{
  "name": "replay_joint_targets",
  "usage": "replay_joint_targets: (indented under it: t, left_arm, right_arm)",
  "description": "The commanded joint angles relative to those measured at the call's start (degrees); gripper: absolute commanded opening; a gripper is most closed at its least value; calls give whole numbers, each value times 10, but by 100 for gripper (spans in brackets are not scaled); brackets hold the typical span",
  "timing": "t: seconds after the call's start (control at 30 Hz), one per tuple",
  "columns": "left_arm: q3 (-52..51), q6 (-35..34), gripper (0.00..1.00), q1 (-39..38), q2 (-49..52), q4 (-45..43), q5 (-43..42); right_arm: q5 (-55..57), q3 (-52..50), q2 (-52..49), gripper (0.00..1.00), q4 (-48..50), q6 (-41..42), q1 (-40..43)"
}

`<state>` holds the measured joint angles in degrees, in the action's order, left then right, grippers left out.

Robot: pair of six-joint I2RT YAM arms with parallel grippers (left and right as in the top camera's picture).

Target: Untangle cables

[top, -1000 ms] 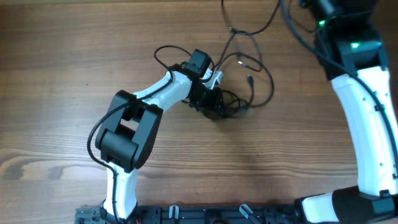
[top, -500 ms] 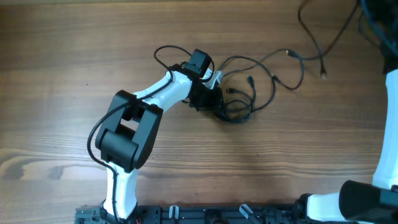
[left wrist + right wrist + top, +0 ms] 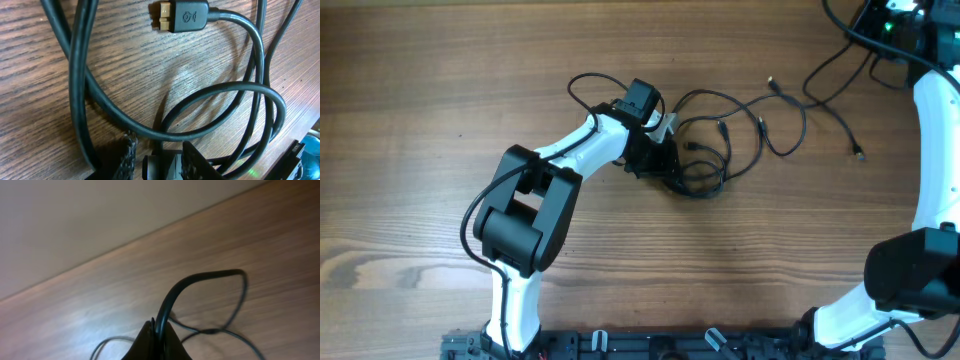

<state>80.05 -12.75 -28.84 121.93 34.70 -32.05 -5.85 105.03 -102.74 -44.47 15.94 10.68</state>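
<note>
My right gripper next moves to the right in the overhead view, lowers and releases, since the held cable's plug still lies by the bundle's loops.
The black cables lie as a small tangled bundle (image 3: 702,172) in the middle of the table, with loose loops spreading right. My left gripper (image 3: 663,162) sits low on the bundle's left side. In the left wrist view its fingers (image 3: 127,155) are closed on a black cable piece (image 3: 162,167), and a gold-tipped plug (image 3: 180,16) and cable loops (image 3: 262,100) lie ahead. My right gripper (image 3: 882,40) is at the far right and is shut on one thin cable (image 3: 200,277). That cable's free plug end (image 3: 860,153) rests on the table.
The wooden table (image 3: 440,110) carries nothing else. The left arm's own thick wire (image 3: 585,82) loops behind its wrist. The right arm (image 3: 935,150) runs down the right edge. A pale wall (image 3: 75,215) lies beyond the table's far edge.
My right gripper has moved right and back to the far right corner and drawn one cable out of the bundle with it. The left gripper has stayed on the bundle.
</note>
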Motion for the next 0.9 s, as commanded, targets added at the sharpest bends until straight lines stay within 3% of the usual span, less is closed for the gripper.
replay_joint_targets:
  t: [0.0, 0.2, 0.3, 0.43, 0.67, 0.7, 0.83, 0.87]
  left_arm:
    - [-2, -3, 32, -3, 16, 2, 21]
    - [-2, -3, 31, -3, 16, 2, 21]
    - [-2, -3, 32, -3, 16, 2, 26]
    - [-3, -3, 32, -3, 16, 2, 26]
    - [-3, -3, 36, -3, 16, 2, 26]
    - [-3, -3, 37, -3, 16, 2, 26]
    - [-3, -3, 40, -3, 16, 2, 26]
    - [-3, -3, 41, -3, 16, 2, 26]
  right_arm:
    - [168, 27, 38, 4, 30, 26, 4]
    - [271, 53, 79, 4, 60, 42, 33]
    - [342, 51, 63, 4, 5, 86, 58]
    - [336, 51, -5, 4, -62, 129, 91]
    - [273, 51, -120, 5, -73, 117, 103]
    - [266, 51, -139, 9, -73, 110, 103]
    - [245, 51, -185, 52, -81, 111, 104]
    - [230, 51, -191, 67, -85, 110, 104]
